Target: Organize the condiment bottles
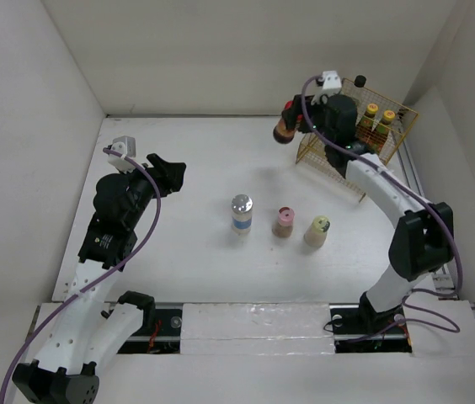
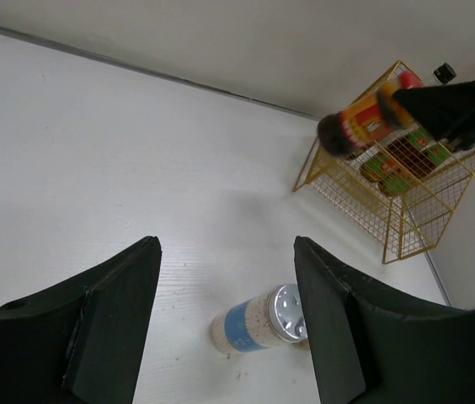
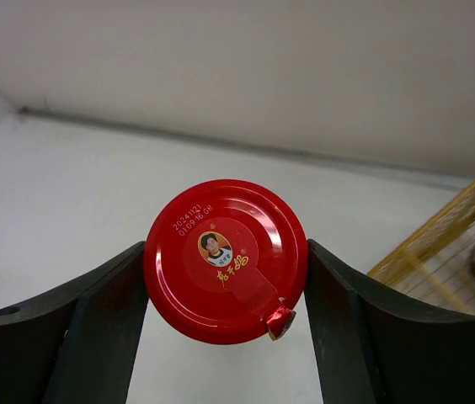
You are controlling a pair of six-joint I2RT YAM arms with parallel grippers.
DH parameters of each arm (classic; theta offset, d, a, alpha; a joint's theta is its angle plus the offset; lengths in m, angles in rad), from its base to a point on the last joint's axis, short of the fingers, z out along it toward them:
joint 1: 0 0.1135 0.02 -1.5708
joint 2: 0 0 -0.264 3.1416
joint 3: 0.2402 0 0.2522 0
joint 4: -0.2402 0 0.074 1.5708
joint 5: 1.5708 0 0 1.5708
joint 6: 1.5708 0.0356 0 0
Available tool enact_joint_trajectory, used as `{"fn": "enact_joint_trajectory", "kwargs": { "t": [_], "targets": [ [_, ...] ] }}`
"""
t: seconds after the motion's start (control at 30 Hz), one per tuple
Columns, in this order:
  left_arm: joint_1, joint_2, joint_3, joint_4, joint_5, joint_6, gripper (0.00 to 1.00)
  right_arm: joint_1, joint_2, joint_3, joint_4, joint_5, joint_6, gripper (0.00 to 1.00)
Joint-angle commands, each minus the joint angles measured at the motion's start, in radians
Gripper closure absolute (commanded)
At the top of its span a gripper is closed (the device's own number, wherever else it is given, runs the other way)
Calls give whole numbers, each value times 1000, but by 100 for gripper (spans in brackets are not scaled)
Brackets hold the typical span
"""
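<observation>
My right gripper has the jar. Next I should carry it to the basket's left end (image 1: 319, 149), to the right in the top view, then lower it beside the black-capped bottle and let it go.
My right gripper (image 1: 295, 118) is shut on the red cap of a dark jar (image 1: 285, 126) with an orange label. It holds the jar in the air just left of the yellow wire basket (image 1: 317, 153). The cap fills the gap between the fingers in the right wrist view (image 3: 225, 259). Two yellow-capped bottles (image 1: 370, 114) stand in the basket, and a black cap (image 1: 360, 82) shows at its back. A silver-capped bottle (image 1: 242, 212), a pink-capped one (image 1: 284, 221) and a cream-capped one (image 1: 317, 229) stand in a row mid-table. My left gripper (image 1: 170, 175) is open and empty, left of the row.
White walls enclose the table on the left, back and right. The basket (image 2: 347, 189) sits in the back right corner against the wall. In the left wrist view the silver-capped bottle (image 2: 254, 321) lies between and beyond my open fingers.
</observation>
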Motion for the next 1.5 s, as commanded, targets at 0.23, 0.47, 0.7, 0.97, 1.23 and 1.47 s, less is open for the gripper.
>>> {"fn": "enact_joint_trajectory", "kwargs": {
  "t": [0.23,0.47,0.7,0.97,1.23,1.47],
  "targets": [
    [5,-26,2,45,5,-3,40,-221,-52,218,64,-34,-12,54],
    [5,-17,2,45,5,-3,40,-305,14,291,29,-54,-43,56],
    [5,-17,2,45,5,-3,40,-316,59,331,29,-41,-77,56],
    [5,-17,2,45,5,-3,40,-296,71,180,208,42,-95,57],
    [5,-17,2,45,5,-3,40,-268,106,147,262,93,-106,57],
    [5,-17,2,45,5,-3,40,-247,140,98,271,105,-106,56]
  ]
}}
